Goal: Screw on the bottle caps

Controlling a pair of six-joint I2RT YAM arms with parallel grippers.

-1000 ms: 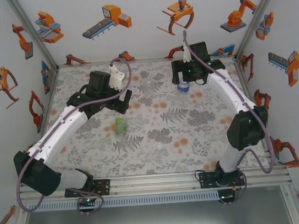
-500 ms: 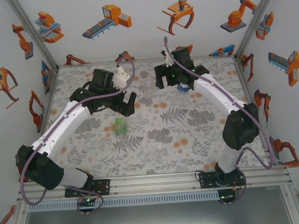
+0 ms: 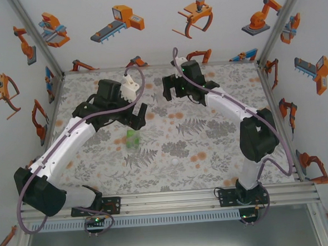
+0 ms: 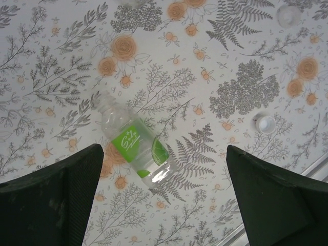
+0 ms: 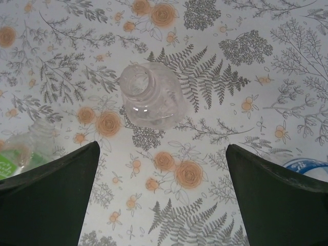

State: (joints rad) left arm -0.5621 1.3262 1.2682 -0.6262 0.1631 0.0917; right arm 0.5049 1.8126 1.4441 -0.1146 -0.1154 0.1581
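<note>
The right gripper moves down next and brings its open fingers around the plain clear bottle's body (image 3: 159,96) (image 5: 157,108), since the bottle stands upright below and ahead of them.
The green-labelled bottle (image 4: 134,148) lies on its side, uncapped, on the floral cloth; from above the same bottle (image 3: 132,138) sits just in front of my left gripper (image 3: 122,117). My left gripper (image 4: 164,205) hovers over it, open and holding nothing. A white bottle cap (image 4: 265,123) lies to the right of the bottle, and from above the cap (image 3: 175,162) shows nearer the front. The plain clear bottle (image 5: 151,97) stands upright, mouth open, ahead of my open, empty right gripper (image 5: 161,200). The blue-labelled bottle (image 5: 306,165) peeks out beside the right finger.
A second small pale round thing (image 4: 288,15) lies farther off on the cloth. The table's metal front rail (image 4: 312,171) runs close by. Printed walls enclose the table (image 3: 221,153) at the back and both sides.
My right gripper has come off the blue-labelled bottle, swung left toward the plain bottle and stayed about as wide open. My left gripper has stayed open over the green bottle, shifting only slightly.
</note>
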